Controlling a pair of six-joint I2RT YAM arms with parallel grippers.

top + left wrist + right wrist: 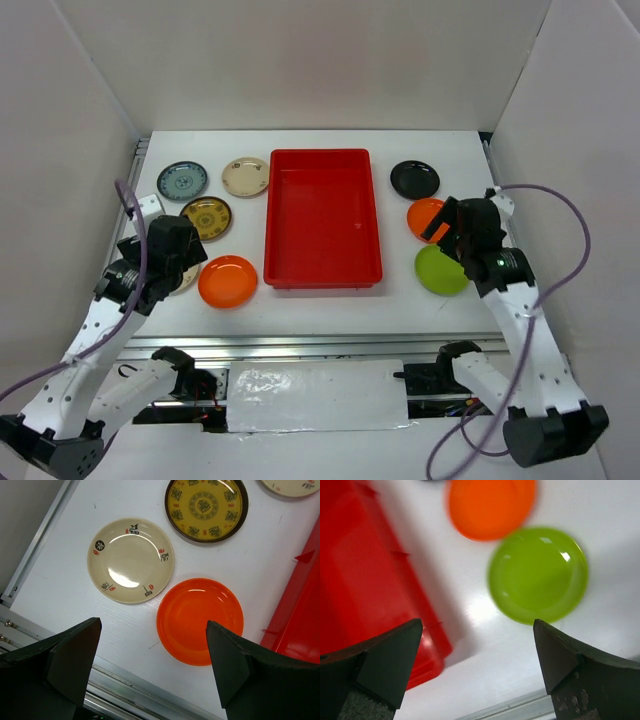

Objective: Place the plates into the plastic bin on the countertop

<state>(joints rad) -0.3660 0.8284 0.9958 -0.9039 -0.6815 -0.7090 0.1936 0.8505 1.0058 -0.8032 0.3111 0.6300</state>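
Note:
My right gripper is about to go down and to the right in the wrist view, to the lime plate's near rim (456,290) (571,609), which lies clear of the orange plate.
The red plastic bin (322,260) stands mid-countertop, with no plate in it. Left of it lie a teal plate (182,180), a cream plate (245,176), a brown-and-gold plate (206,217) and an orange plate (228,281). A second cream plate (131,560) is mostly hidden under my left arm in the top view. Right of the bin lie a black plate (414,179), an orange plate (424,215) and a lime plate (440,272). My left gripper (154,625) is open above the orange plate (200,620). My right gripper (477,624) is open between bin corner (365,570) and lime plate (537,574).
White walls close in the countertop on the left, back and right. A metal rail (300,345) runs along the near edge. The purple cables of both arms hang beside the plates.

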